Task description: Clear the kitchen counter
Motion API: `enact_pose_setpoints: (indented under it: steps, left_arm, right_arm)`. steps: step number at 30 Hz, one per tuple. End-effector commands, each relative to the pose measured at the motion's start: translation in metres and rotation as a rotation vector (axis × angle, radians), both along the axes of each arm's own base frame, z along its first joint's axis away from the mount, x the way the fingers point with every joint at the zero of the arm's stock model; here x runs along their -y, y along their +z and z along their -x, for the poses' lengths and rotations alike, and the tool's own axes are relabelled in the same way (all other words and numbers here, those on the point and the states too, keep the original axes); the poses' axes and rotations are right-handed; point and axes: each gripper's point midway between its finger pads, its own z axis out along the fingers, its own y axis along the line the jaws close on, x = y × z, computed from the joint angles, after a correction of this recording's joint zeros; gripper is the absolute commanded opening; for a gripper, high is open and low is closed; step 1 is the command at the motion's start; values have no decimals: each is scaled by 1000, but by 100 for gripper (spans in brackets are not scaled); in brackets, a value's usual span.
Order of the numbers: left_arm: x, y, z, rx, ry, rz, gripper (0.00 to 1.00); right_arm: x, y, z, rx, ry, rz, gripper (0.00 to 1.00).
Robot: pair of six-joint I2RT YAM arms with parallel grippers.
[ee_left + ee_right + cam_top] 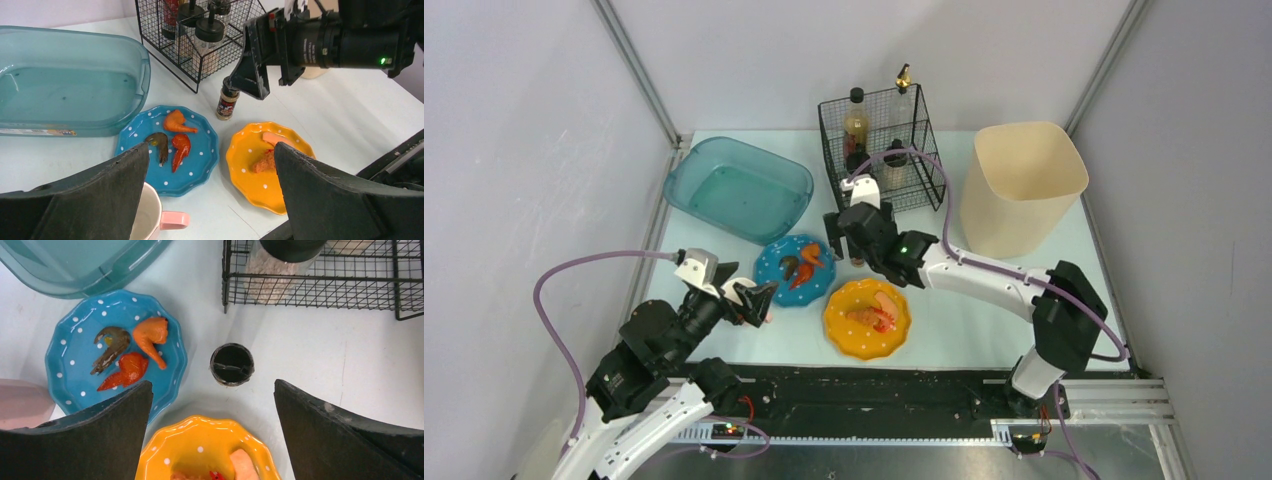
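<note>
The dark lid [232, 364] is off-centre between the open fingers of the right gripper, so the robot needs to move that gripper slightly to the right in its wrist view and lower it over the jar.
The pale mint-blue kitchen counter [984, 320] holds a blue dotted plate [795, 270] with toy food, an orange dotted plate [867, 318] with toy food, and a small dark-lidded spice jar [231, 364]. My right gripper [213, 385] is open and empty, hovering just above the jar, which stands between the plates and the wire basket. My left gripper [211, 150] is open and empty, held high near a pink-handled mug [150, 220] at the near left, which stands in front of the blue plate [167, 150]. In the top view the left gripper [762, 298] hides the mug.
A teal translucent tub [739, 188] sits at the back left. A black wire basket [884, 150] with several bottles stands at the back middle. A tall beige bin [1022, 185] stands at the back right. Metal frame posts and grey walls enclose the counter.
</note>
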Motion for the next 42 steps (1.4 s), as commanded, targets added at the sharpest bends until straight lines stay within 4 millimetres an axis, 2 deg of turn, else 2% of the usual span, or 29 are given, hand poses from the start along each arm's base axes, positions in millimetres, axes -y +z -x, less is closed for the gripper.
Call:
enact_pose_setpoints:
  steps: [1,11,20,29,33,35,37,39,42]
  left_arm:
    - [2,3,-3,19,-3,-5,98]
    - [2,4,-2,21,-8,-3,98]
    - [2,4,-3,21,-4,-4,98]
    - [2,4,-3,20,-3,-5,98]
    - [2,3,-3,17,-3,-7,98]
    - [2,3,-4,17,-2,-7,98]
    - [2,3,-3,18,-4,-6,98]
    - [2,3,-3,18,-1,-7,98]
    - [2,3,-3,18,-3,-7,98]
  right_arm:
    - [-4,-4,-10,55,-66,-44,95]
    - [-14,-50,-18,33,-86,-23,94]
    - [-20,-60,-34,74,-106,-27,88]
    - [-6,-71,-45,51,-159,-26,71]
    - [-2,-69,-48,60,-157,-4,55]
    - [-2,-62,-48,74,-147,-3,40]
    - [0,-54,-47,90,-147,3,19]
    - [5,-43,-46,114,-153,16,6]
    - [17,-21,-45,148,-172,28,0]
